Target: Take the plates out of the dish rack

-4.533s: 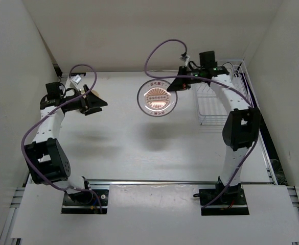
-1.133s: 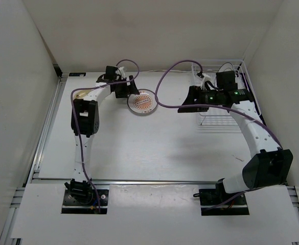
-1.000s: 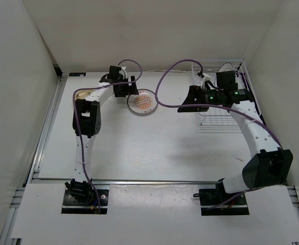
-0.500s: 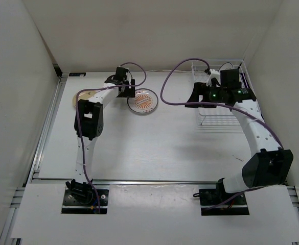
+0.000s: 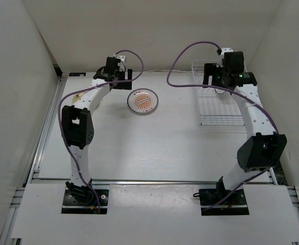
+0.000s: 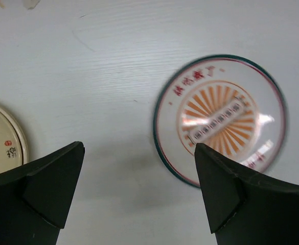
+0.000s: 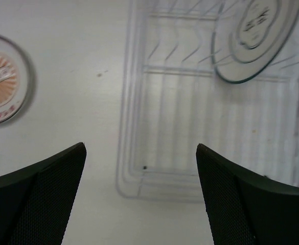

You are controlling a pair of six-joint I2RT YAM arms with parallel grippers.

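Next, my right gripper goes outward and to the right in the top view, then down onto the grey-ringed plate's rim (image 7: 286, 39), since that one plate still leans in the rack.
A white plate with an orange-red sunburst pattern (image 5: 143, 102) lies flat on the table, face up, also in the left wrist view (image 6: 219, 118). My left gripper (image 6: 139, 149) hangs open and empty just left of it (image 5: 119, 80), its right finger over the plate's rim. A cream plate (image 6: 1, 138) shows at the left edge. The white wire dish rack (image 5: 221, 109) stands at the back right. One grey-ringed plate (image 7: 254, 35) leans in its far corner. My right gripper (image 7: 141, 148) is open and empty above the rack's near left corner (image 5: 210, 77).
White walls close in the table on three sides. Purple cables loop above both arms (image 5: 190, 56). The patterned plate (image 7: 1, 79) also shows left of the rack (image 7: 129, 127) in the right wrist view. The arm bases sit on a rail at the near edge.
The left gripper has moved back, away from the patterned plate, which stays on the table. The right gripper has swung back and right over the rack and opened wider.
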